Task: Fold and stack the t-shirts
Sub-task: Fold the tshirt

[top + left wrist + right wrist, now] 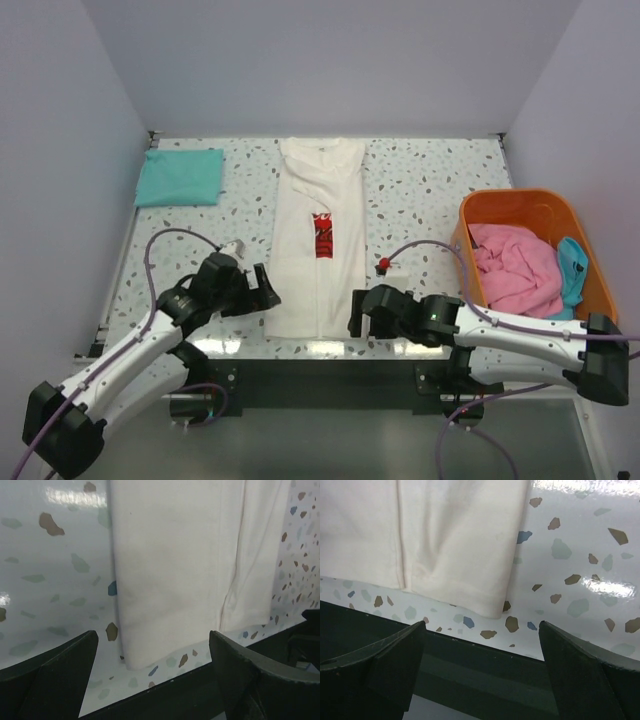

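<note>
The cream t-shirt's near corner on the teal t-shirt's side shows between my open fingers, so my left gripper needs to lower and draw back onto it.
The cream t-shirt [317,250] lies on the table folded lengthwise into a narrow strip, its red print showing at the middle. My left gripper [266,290] is open and empty just left of the shirt's near left corner [131,657]. My right gripper [356,315] is open and empty just right of the near right corner [492,610]. A folded teal t-shirt [180,177] lies at the far left. A pink t-shirt [515,268] and a blue one [573,270] lie crumpled in the orange basket [520,205].
The table's near edge [320,348] runs right below both grippers, with a dark rail under it [485,670]. A small red tip on my right arm's cable shows right of the shirt. Walls close the table on three sides.
</note>
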### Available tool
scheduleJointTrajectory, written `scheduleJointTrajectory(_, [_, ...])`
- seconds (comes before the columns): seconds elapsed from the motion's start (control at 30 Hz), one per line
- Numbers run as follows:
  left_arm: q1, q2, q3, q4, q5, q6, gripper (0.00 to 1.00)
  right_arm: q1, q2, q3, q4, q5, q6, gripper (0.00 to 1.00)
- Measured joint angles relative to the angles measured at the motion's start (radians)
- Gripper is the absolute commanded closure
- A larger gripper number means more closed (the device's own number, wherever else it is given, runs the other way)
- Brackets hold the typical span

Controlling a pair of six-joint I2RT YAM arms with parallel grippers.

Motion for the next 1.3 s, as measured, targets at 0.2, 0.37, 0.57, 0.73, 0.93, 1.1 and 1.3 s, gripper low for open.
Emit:
scheduleJointTrajectory(0.2, [-0.005,-0.068,-0.183,0.036,0.154,-0.059,0.27,-0.001,0.082,-0.04,0.07,-0.058,0.031,0.08])
scheduleJointTrajectory(0.37, [-0.006,-0.065,-0.193,0.045,0.187,-0.077,0.41,-0.001,0.107,-0.066,0.109,-0.091,0.052,0.12])
scheduleJointTrajectory(0.57, [-0.006,-0.022,-0.212,0.061,0.195,-0.084,0.76,-0.001,0.138,-0.078,0.147,-0.103,0.07,0.28])
scheduleJointTrajectory(0.73, [-0.006,0.023,-0.214,0.092,0.198,-0.084,1.0,-0.008,0.175,-0.079,0.164,-0.101,0.09,0.49])
scheduleJointTrajectory(0.93, [-0.006,0.009,-0.214,0.087,0.192,-0.081,1.0,-0.02,0.245,-0.085,0.193,-0.111,0.117,0.96])
scheduleJointTrajectory(1.1, [-0.006,-0.004,-0.204,0.082,0.191,-0.077,1.0,-0.023,0.256,-0.072,0.186,-0.101,0.112,1.0])
scheduleJointTrajectory(1.3, [-0.006,0.032,-0.134,0.122,0.19,-0.075,1.0,-0.034,0.241,0.011,0.114,-0.01,0.047,1.0])
